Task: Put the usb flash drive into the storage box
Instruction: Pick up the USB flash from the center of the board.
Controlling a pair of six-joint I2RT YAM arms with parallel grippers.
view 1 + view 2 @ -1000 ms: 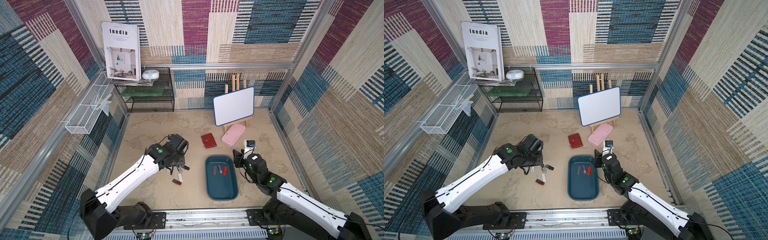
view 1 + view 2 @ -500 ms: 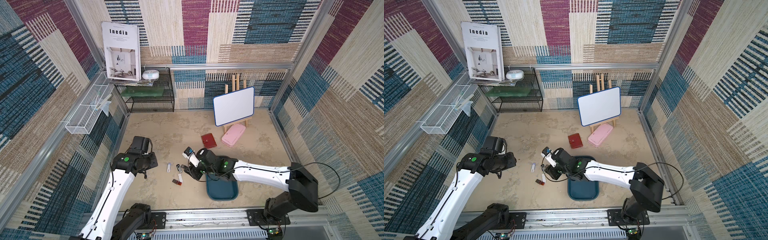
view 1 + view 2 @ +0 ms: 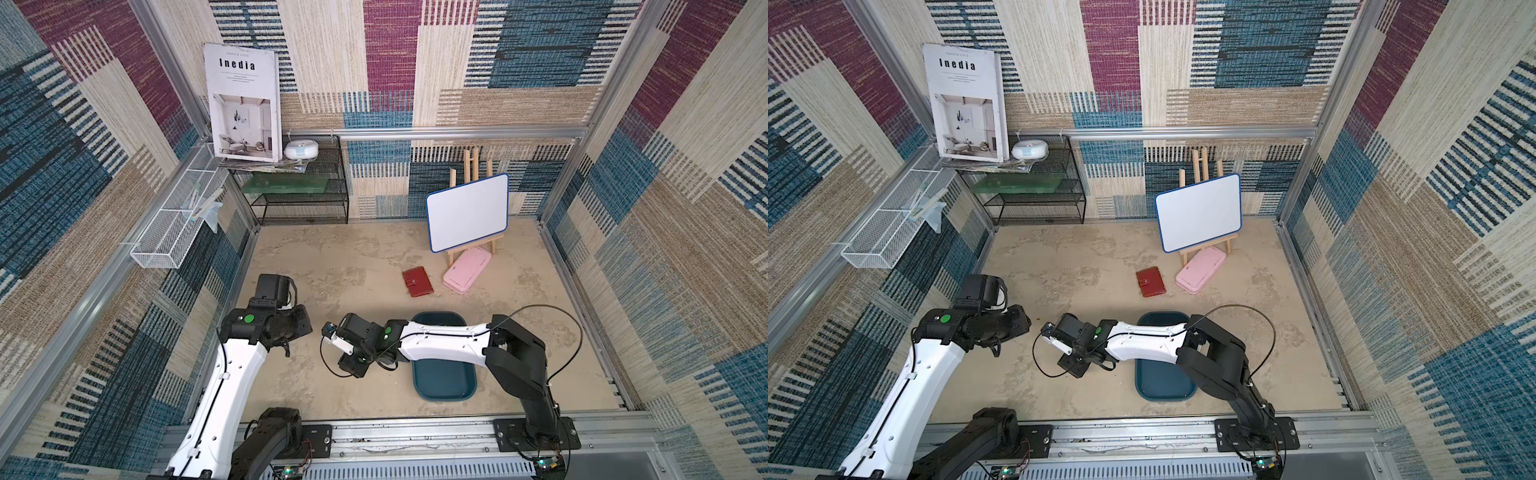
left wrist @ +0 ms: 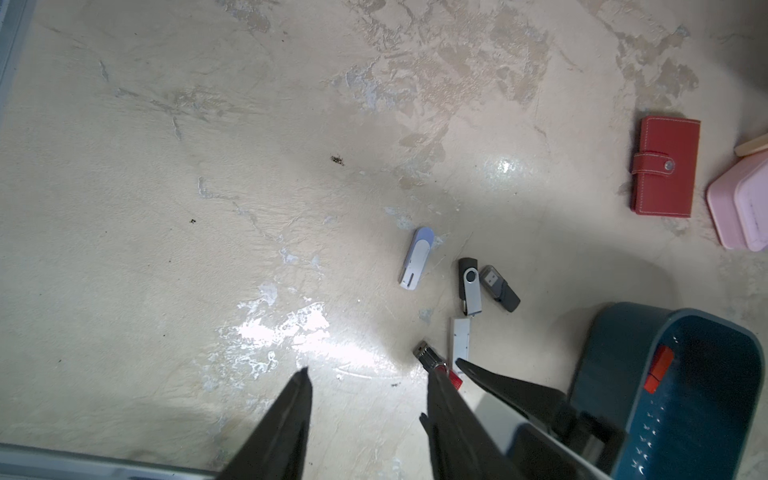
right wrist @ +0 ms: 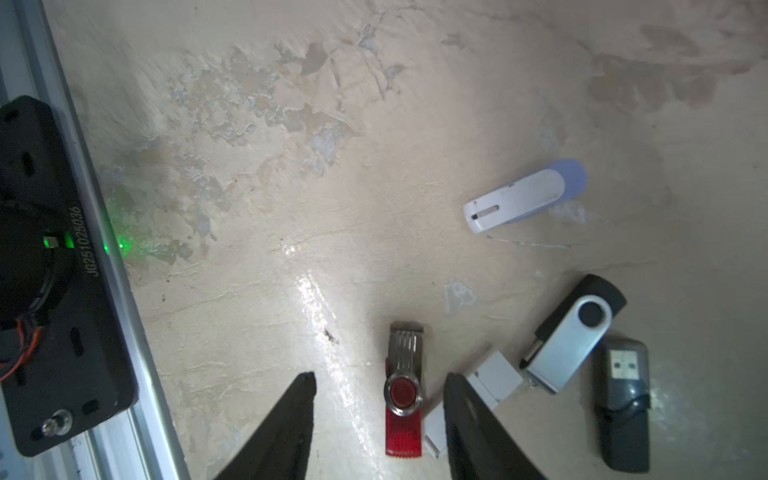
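Note:
My right gripper lowers its open fingers to both sides of the red drive's metal swivel next and closes, since the drive already lies lengthwise between them.
Several usb flash drives lie on the floor left of the storage box. A red one with a metal swivel lies between the fingers of my right gripper, which is open and not touching it. Next to it lie a white drive, a black-and-silver one, a dark grey one and a white-lavender one. In both top views the right gripper hides them. My left gripper is open and empty, left of the drives. A red piece lies in the box.
A red wallet and a flat pink case lie behind the box, before a whiteboard on an easel. A black wire shelf stands at the back left. A white mesh basket hangs on the left wall.
A second ago the left gripper was over the drives and the right arm sat right of the box. The left arm has drawn back left; the right arm now reaches across the box.

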